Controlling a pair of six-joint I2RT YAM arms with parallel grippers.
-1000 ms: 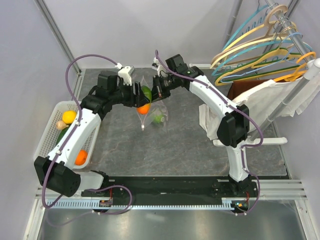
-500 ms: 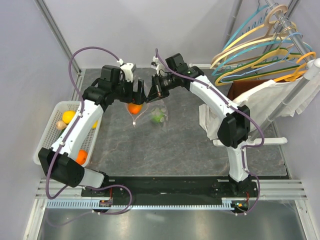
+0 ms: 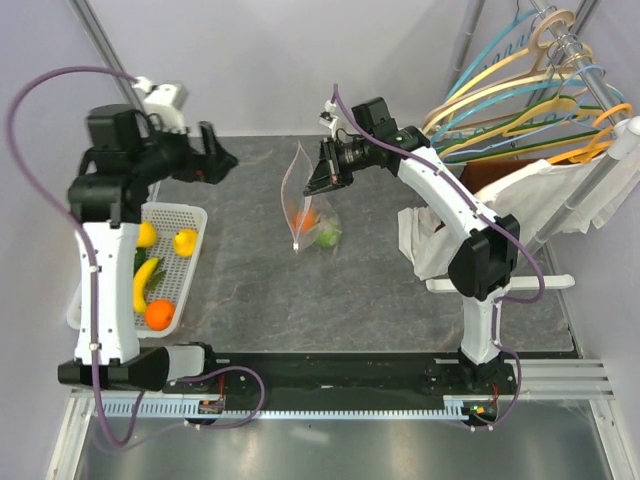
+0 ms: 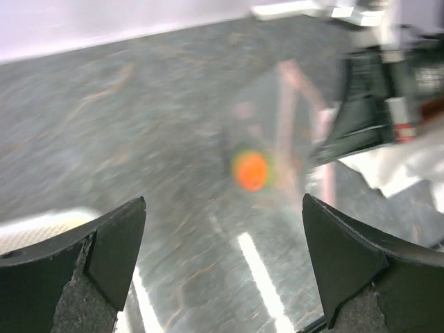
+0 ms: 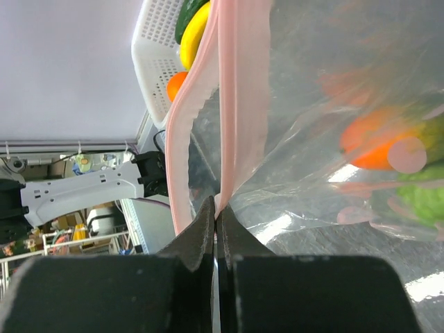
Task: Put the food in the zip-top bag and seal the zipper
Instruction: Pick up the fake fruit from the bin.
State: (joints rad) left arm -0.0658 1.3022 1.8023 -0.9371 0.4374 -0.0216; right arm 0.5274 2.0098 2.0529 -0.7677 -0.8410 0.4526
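Note:
The yellow fruit nearest the bag lies clear of the others, so next my left gripper needs to go down and to the left in the top view, onto that fruit.
The clear dotted zip-top bag hangs from my right gripper, which is shut on its pink zipper strip. Inside the bag sit an orange piece and a green piece; both show in the right wrist view, the orange and the green. My left gripper is open and empty, raised well left of the bag. In the left wrist view the bag's orange piece shows blurred beyond the open fingers.
A white mesh basket at the left holds yellow, orange and dark green fruit. A rack of coloured hangers and white cloth stand at the right.
My left gripper let go of the orange piece into the bag, opened and swung up and far left. My right gripper shifted slightly right, and the bag now hangs from it alone.

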